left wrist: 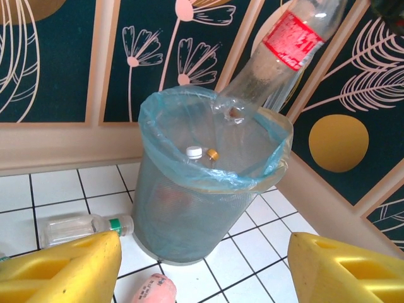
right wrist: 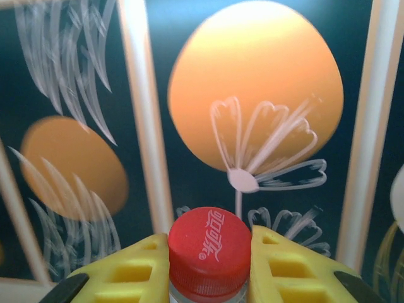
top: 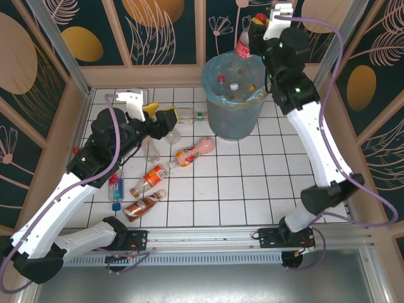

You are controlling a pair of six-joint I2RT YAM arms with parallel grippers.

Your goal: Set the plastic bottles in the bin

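The robot's right gripper will tilt down and go lower to bring the bottle from over the bin's opening (top: 238, 81) into the bin, and then it will let go of the cap.
My right gripper (right wrist: 210, 268) is shut on the red cap (right wrist: 210, 249) of a clear bottle with a red label (top: 243, 49) (left wrist: 287, 44). That bottle hangs with its base just over the far rim of the bin (top: 230, 123) (left wrist: 183, 214), a round grey-blue mesh bin lined with a light-blue bag. Inside the bin lie bottles with white and orange caps (left wrist: 194, 151). My left gripper (top: 169, 123) (left wrist: 205, 271) hovers open left of the bin, nothing between its yellow fingers (left wrist: 63, 271). On the tiles lie a green-capped clear bottle (top: 189, 115) (left wrist: 76, 228) and a pink one (top: 201, 148) (left wrist: 151, 289).
More bottles lie on the white tiles under my left arm: an orange one (top: 153, 177), a brown one (top: 142, 205), a blue-capped one (top: 116, 189) and a clear one (top: 151, 151). Patterned walls close in the back and sides. The tiles to the right of the bin are bare.
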